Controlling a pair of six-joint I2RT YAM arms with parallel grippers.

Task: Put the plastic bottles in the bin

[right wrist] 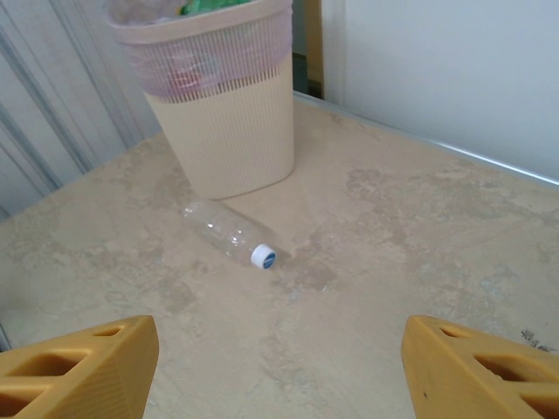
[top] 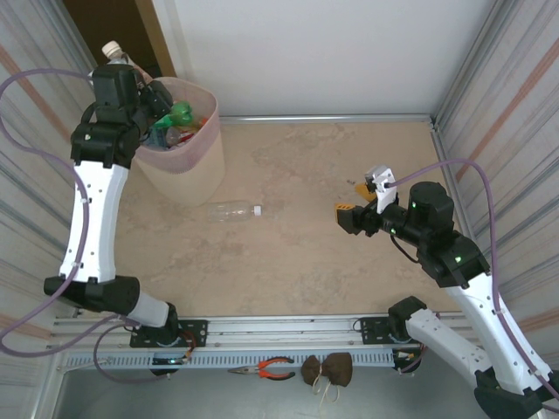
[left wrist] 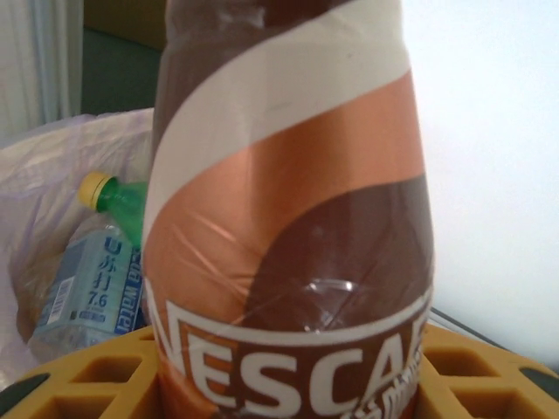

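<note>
My left gripper tilts downward over the bin's lined opening (left wrist: 83,236) below it next and releases the Nescafe bottle (left wrist: 288,218) among the others.
My left gripper (top: 118,77) (left wrist: 288,384) is shut on a brown-and-copper labelled Nescafe bottle (left wrist: 288,218), held upright at the far-left rim of the bin (top: 188,166). The bottle's pale cap (top: 112,50) pokes up beyond the wrist. The beige bin (right wrist: 231,131) has a pink liner and holds several bottles, among them a green one (top: 181,113) and a blue-labelled water bottle (left wrist: 87,288). A clear bottle with a white-blue cap (top: 234,210) (right wrist: 229,232) lies on the table in front of the bin. My right gripper (top: 362,202) (right wrist: 279,367) is open and holds nothing, right of that bottle.
Corrugated walls close in on the left and right, and a white wall stands at the back. Pliers (top: 266,369) and a brown object (top: 327,369) lie below the mounting rail at the near edge.
</note>
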